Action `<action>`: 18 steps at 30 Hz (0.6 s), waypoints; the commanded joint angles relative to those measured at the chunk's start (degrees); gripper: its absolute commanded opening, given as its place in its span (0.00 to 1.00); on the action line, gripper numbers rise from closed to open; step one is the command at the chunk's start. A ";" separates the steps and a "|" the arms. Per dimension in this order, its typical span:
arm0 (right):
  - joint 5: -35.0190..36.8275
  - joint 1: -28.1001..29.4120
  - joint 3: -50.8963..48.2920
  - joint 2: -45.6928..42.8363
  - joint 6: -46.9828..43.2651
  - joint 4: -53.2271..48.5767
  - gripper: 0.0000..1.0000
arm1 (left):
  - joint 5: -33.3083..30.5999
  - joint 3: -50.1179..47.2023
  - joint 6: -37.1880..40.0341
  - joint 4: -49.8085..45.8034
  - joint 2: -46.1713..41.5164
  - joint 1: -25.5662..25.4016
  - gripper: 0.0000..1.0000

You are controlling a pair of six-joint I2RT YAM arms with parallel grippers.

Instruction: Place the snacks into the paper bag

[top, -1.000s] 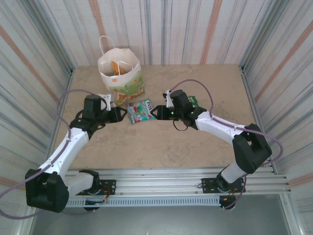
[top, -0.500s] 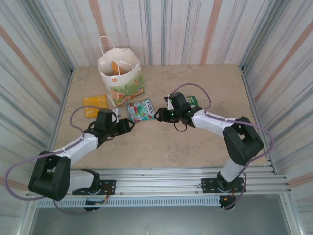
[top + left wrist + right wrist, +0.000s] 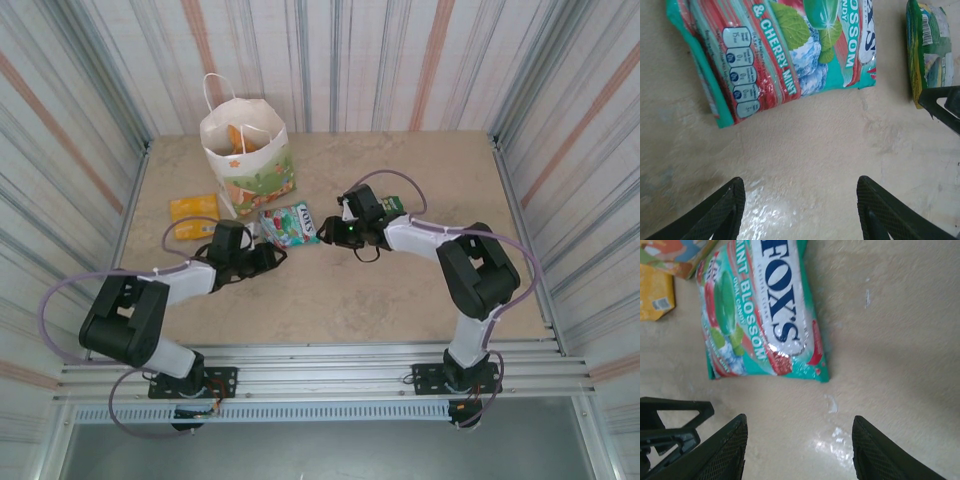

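The white FOX'S end of the mint packet gets my right gripper next, moving outward and down onto it, because its open fingers still have only bare table between them.
The paper bag (image 3: 243, 150) stands upright at the back left with orange snacks inside it. A green-and-white mint packet (image 3: 290, 225) lies flat in front of the bag. My left gripper (image 3: 278, 258) is just near-left of it and my right gripper (image 3: 323, 236) just right of it. In the left wrist view the mint packet (image 3: 780, 50) lies ahead of my open left gripper (image 3: 797, 200), with bare table between the fingers. My right gripper (image 3: 797, 440) is open too, the mint packet (image 3: 760, 315) ahead of it. One yellow-orange packet (image 3: 195, 208) lies left of the bag.
A second green packet (image 3: 392, 205) lies behind the right wrist, and this green packet (image 3: 930, 45) also sits at the right edge of the left wrist view. The bag's printed corner (image 3: 675, 255) is close to the mint packet. Striped walls enclose the table (image 3: 330, 300).
My left gripper has drawn back from beside the bag to the near-left of the mint packet and opened wider, uncovering the one yellow-orange packet. The right gripper has moved lower.
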 commanded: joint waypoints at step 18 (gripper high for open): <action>-5.49 -2.12 18.93 17.03 -4.70 -6.39 0.56 | -4.61 5.27 3.83 -0.98 1.05 4.29 0.58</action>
